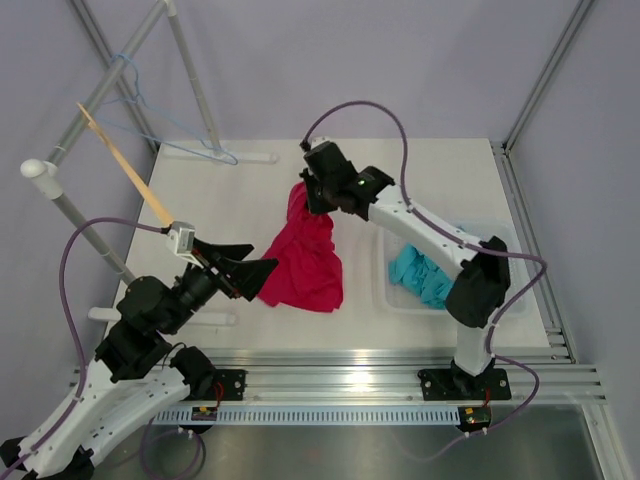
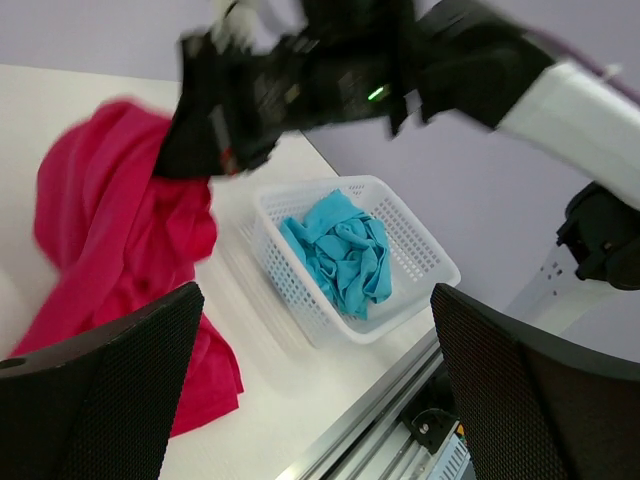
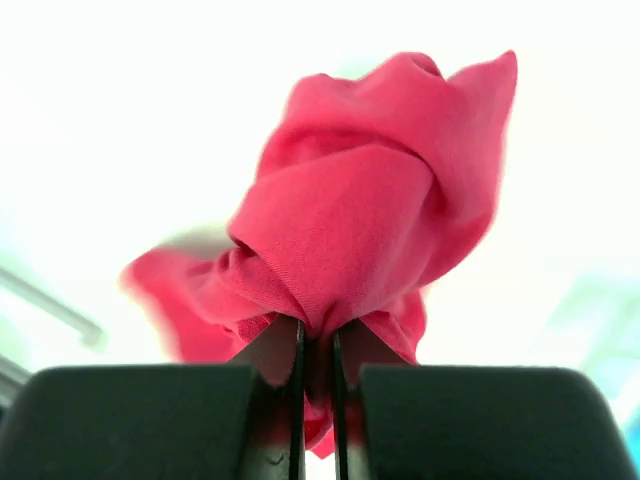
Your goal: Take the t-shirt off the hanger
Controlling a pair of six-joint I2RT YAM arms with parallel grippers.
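Observation:
My right gripper should lift the hanger-free shirt, carry it over the teal cloth (image 1: 420, 277), lower and release it, as the white basket stands to its right in the top view.
The red t-shirt (image 1: 305, 265) lies crumpled on the white table, with its top end lifted. My right gripper (image 1: 318, 197) is shut on that top fold; the right wrist view shows the cloth (image 3: 370, 210) pinched in the gripper (image 3: 317, 335). A wooden hanger (image 1: 125, 170) slants by the rack at the left, apart from the shirt. My left gripper (image 1: 250, 262) is open and empty, at the shirt's left edge. In the left wrist view (image 2: 315, 300) its fingers frame the shirt (image 2: 110, 230) and the table's front edge.
A white basket (image 1: 393, 300) holding a teal cloth (image 1: 420, 275) stands at the right, also in the left wrist view (image 2: 430, 285). A blue wire hanger (image 1: 190, 148) hangs on the metal rack (image 1: 70, 215) at the back left. An aluminium rail (image 1: 380, 355) runs along the near edge.

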